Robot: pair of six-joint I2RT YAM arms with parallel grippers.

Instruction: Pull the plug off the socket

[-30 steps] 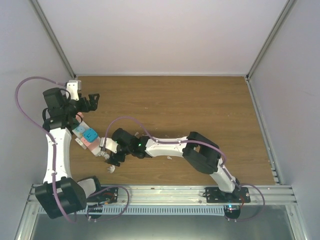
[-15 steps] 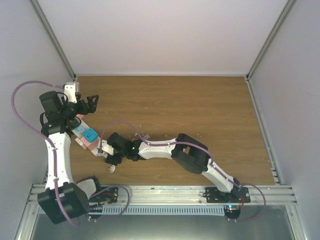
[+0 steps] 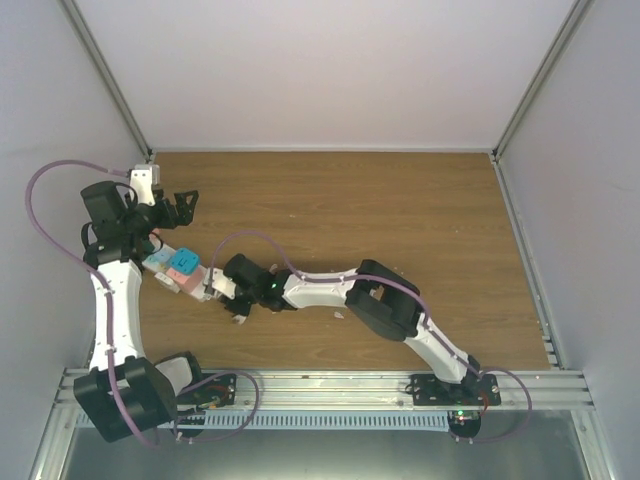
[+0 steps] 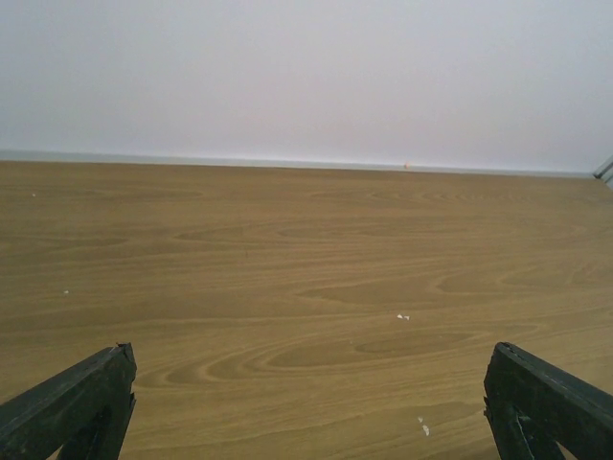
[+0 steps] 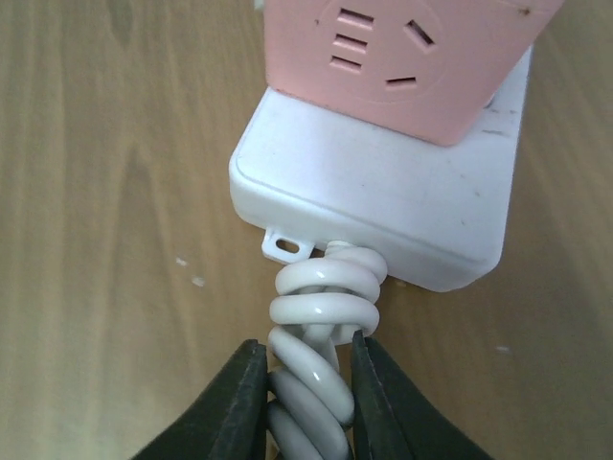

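The socket lies beside a wall, so the right gripper needs to drag the coil of the cord onto bare wood to its right in the top view next and let go of it.
The socket point(image 3: 178, 268) is a white power strip lying at the table's left side, with pink and light-blue faces. In the right wrist view its white end point(image 5: 383, 192) and a pink face point(image 5: 402, 57) fill the top. A white coiled cord point(image 5: 326, 297) leaves that end. My right gripper point(image 5: 306, 350) is shut on this coil, both fingers pressed against it. From above, the right gripper point(image 3: 213, 290) sits at the strip's near-right end. My left gripper point(image 3: 183, 205) hovers open beyond the strip, and its wrist view point(image 4: 311, 355) shows only bare wood and the white wall. The plug is hidden from view.
White walls with metal rails point(image 3: 110, 90) enclose the wooden table point(image 3: 400, 210). The left arm's purple cable point(image 3: 45, 190) loops near the left wall. Small white specks point(image 4: 403, 316) lie on the wood.
My right gripper has closed on the coiled cord. The power strip has swung so that it lies more crosswise, its cord end drawn toward the right arm. The left arm shifted slightly.
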